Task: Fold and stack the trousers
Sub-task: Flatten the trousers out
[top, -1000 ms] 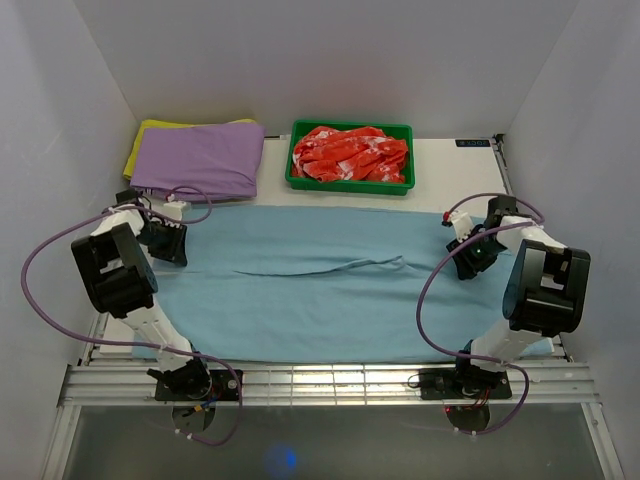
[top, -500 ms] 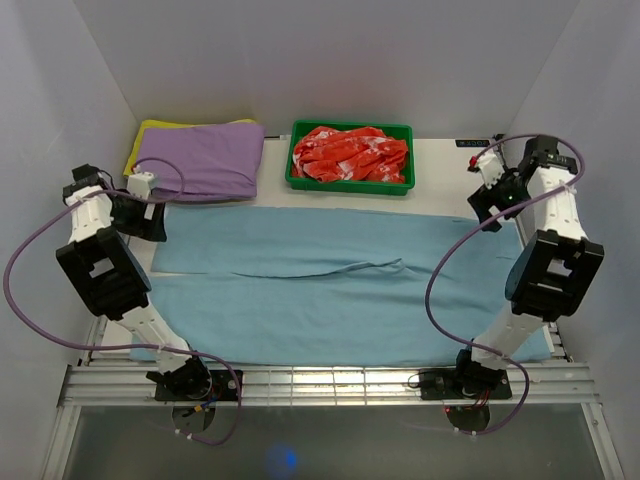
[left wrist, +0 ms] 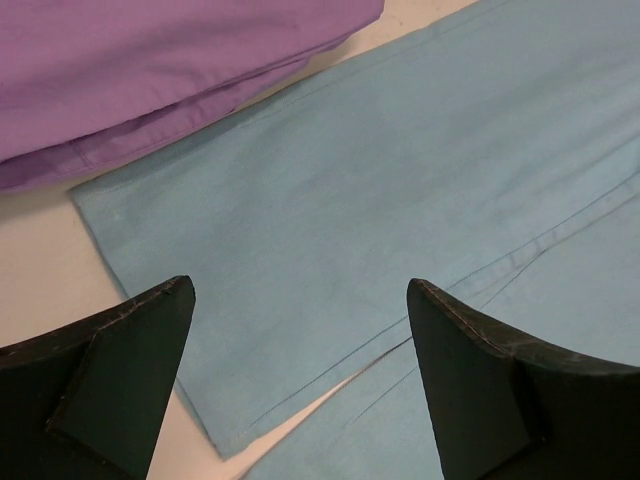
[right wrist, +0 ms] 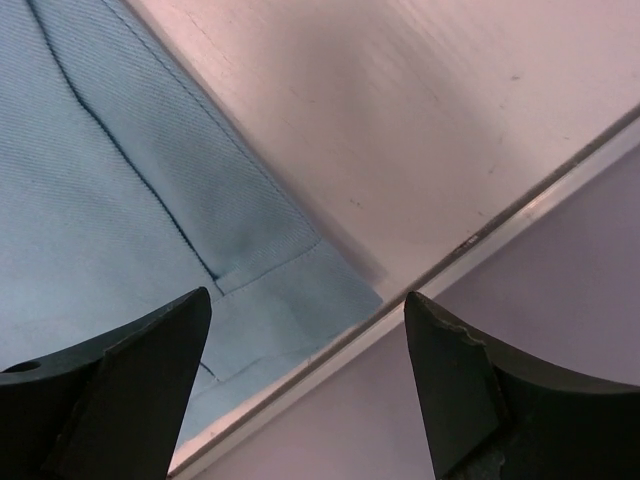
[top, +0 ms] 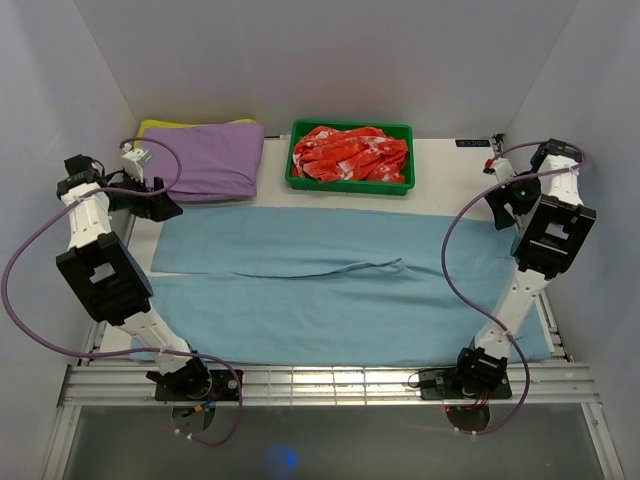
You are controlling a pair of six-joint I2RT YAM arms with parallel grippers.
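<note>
The far corner of the leg end (left wrist: 86, 198) lies flat and uncovered beside the purple garment, so my left gripper lowers onto it next and closes.
The light blue trousers (top: 330, 285) lie flat across the table, legs pointing left with a slit between them. My left gripper (top: 165, 208) hovers open above the leg ends near the far left corner. In the left wrist view the trousers (left wrist: 400, 180) lie below the open left gripper (left wrist: 300, 300), and nothing is between its fingers. My right gripper (top: 498, 210) is low over the far right corner of the cloth. In the right wrist view it (right wrist: 305, 300) stands open above the waistband corner of the trousers (right wrist: 120, 200) at the table's edge.
A folded purple garment (top: 200, 160) rests on a yellow cloth (top: 140, 135) at the far left. A green tray (top: 350, 184) holding a red-and-white cloth (top: 350, 152) sits at the far middle. White walls close in on both sides.
Both grippers have opened and let go of the trousers. Both arms have lifted and swung outward and toward the far corners. The trousers stay spread flat.
</note>
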